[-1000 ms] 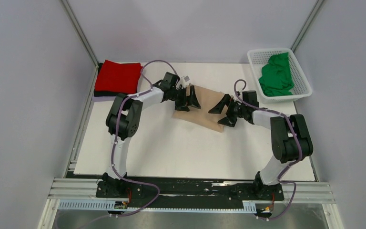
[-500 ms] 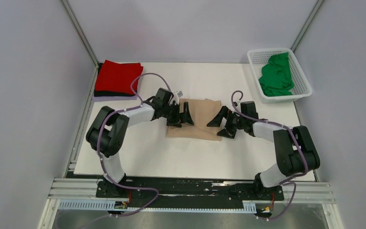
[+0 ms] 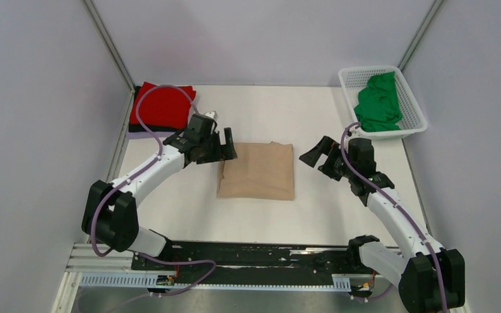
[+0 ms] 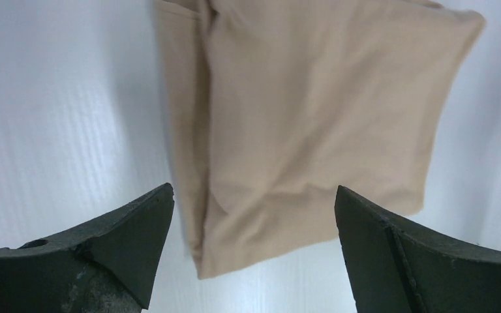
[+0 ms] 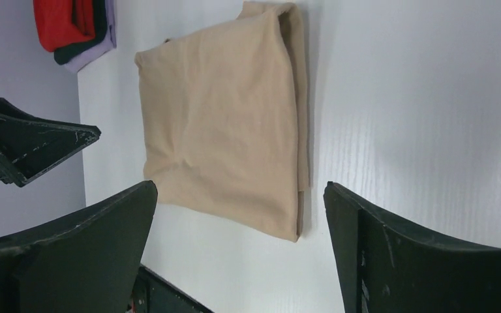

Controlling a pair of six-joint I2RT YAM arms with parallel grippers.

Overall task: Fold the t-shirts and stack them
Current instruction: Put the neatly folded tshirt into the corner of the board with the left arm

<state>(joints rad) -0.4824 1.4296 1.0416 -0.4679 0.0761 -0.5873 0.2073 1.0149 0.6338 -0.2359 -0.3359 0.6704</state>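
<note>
I will next lower my open left gripper onto the tan t-shirt's side edge nearest the red t-shirt and close it there, because the tan t-shirt's folded layers are stacked along that edge.
A tan t-shirt lies folded into a flat rectangle at the middle of the white table. My left gripper hovers open just off its far left corner, touching nothing. My right gripper is open too, a little right of the shirt's far right corner. The left wrist view has the tan t-shirt ahead of the open left gripper. In the right wrist view the tan t-shirt lies beyond the open right gripper. A folded red t-shirt rests on a dark one at the far left corner.
A white lattice basket at the far right holds a crumpled green t-shirt. Grey walls close in on both sides and the back. The arm bases and a black rail run along the near edge.
Both open grippers have drawn back off the tan t-shirt, left one leftward, right one rightward. The shirt has shifted nearer and now lies square to the table.
</note>
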